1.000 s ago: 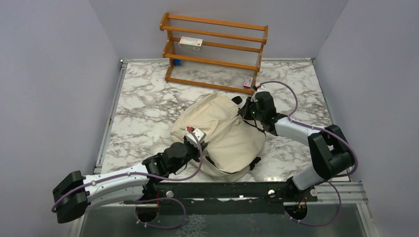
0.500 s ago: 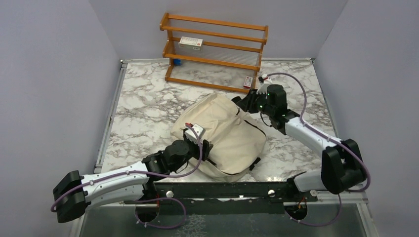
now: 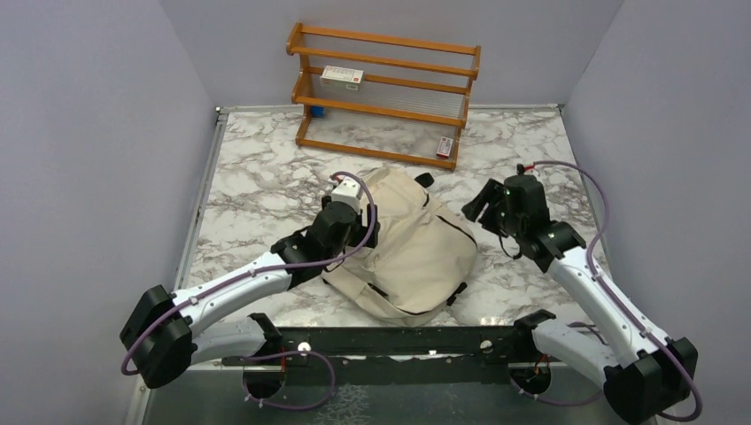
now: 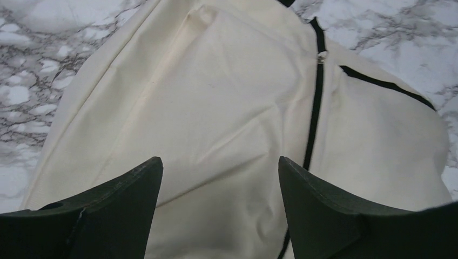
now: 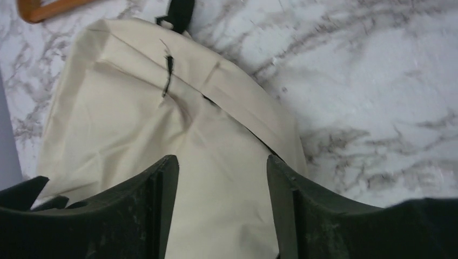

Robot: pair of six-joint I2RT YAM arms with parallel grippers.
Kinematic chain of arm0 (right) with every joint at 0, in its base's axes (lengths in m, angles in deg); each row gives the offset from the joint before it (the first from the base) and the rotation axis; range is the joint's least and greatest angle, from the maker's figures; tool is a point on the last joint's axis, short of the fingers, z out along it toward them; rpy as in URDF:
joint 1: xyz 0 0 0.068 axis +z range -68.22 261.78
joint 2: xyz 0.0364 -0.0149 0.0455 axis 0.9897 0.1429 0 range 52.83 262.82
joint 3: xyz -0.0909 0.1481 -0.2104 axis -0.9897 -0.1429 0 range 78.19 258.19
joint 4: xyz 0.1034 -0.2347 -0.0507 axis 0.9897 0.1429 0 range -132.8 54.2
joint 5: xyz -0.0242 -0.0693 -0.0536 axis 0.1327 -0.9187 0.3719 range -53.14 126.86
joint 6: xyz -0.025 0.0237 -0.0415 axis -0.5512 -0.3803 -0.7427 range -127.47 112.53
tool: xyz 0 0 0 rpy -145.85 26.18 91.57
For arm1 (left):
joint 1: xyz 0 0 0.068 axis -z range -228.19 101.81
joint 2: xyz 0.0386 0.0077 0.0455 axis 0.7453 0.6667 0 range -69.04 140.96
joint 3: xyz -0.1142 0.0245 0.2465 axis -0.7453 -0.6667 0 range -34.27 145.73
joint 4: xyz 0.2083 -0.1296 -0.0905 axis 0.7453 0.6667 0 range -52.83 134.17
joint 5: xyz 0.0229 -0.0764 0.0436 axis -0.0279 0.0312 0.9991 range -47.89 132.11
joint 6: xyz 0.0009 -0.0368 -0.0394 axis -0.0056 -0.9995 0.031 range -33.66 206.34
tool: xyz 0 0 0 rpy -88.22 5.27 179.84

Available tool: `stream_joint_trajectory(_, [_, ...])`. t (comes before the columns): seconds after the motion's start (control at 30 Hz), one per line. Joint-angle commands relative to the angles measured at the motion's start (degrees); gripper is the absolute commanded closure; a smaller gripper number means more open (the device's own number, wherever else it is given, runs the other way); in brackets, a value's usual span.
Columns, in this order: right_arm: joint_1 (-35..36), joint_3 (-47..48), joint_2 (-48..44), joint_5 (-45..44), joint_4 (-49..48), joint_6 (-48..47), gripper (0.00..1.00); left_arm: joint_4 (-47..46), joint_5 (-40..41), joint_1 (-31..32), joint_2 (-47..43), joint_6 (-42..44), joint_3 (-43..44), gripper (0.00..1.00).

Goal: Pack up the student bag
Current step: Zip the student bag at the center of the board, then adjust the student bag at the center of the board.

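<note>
The open fingers of the robot's right gripper are still above the bag's fabric, so the right gripper will next move down and back onto the bag's side edge (image 3: 473,245) (image 5: 270,151) by the slanted black line.
The student bag (image 3: 416,248) is a cream fabric backpack lying flat on the marble table (image 3: 257,190), with its black top loop (image 3: 424,180) toward the rack. A black zip line (image 4: 316,108) runs down its front and looks closed. My left gripper (image 3: 367,232) hovers at the bag's left edge, open, with only fabric (image 4: 216,108) below its fingers. My right gripper (image 3: 478,205) stands open just right of the bag's top corner, apart from it, holding nothing. The right wrist view shows the bag (image 5: 162,118) and its loop (image 5: 181,13) beyond the jaws.
A wooden rack (image 3: 385,93) stands at the back of the table. It holds a white box (image 3: 343,76) on a shelf, a small blue item (image 3: 315,112) lower left and a small red-and-white item (image 3: 445,146) at its right foot. Grey walls enclose the sides.
Both grippers have opened and let go of the bag. The left arm moved up along the bag's left side; the right arm drew back to the right, off the bag's top.
</note>
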Motion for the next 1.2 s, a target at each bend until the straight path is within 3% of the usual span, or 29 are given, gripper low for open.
stream_joint_trajectory(0.0, [-0.1, -7.8, -6.3, -3.6, 11.0, 8.8, 0.32, 5.5, -4.9, -3.4, 3.0, -2.5, 2.8, 0.21])
stream_joint_trajectory(0.3, [-0.1, -17.5, -3.6, 10.6, 0.5, 12.5, 0.31, 8.2, -5.1, -4.3, 1.7, -1.2, 3.9, 0.20])
stream_joint_trajectory(0.47, [-0.1, -20.4, -2.0, 17.6, -9.6, 12.0, 0.44, 9.8, -4.3, -4.7, -0.9, -1.6, 4.0, 0.19])
stream_joint_trajectory(0.6, [-0.1, -19.2, -0.4, 20.9, -16.1, 8.4, 0.70, 11.0, -4.0, -4.9, -2.2, -2.6, 4.5, 0.19])
stream_joint_trajectory(0.87, [0.0, -1.4, 9.1, 28.1, -17.8, 0.5, 0.99, 15.5, -0.2, -5.0, -2.9, -6.5, 8.6, 0.19])
stream_joint_trajectory(1.0, [1.4, 11.1, 17.1, 33.5, -17.5, 0.4, 1.00, 17.8, 3.4, -5.0, -3.9, -8.5, 11.3, 0.19])
stream_joint_trajectory(1.17, [5.8, 26.4, 25.5, 32.8, -16.7, 0.0, 0.99, 19.3, 5.7, -5.0, -5.8, -9.7, 13.4, 0.20])
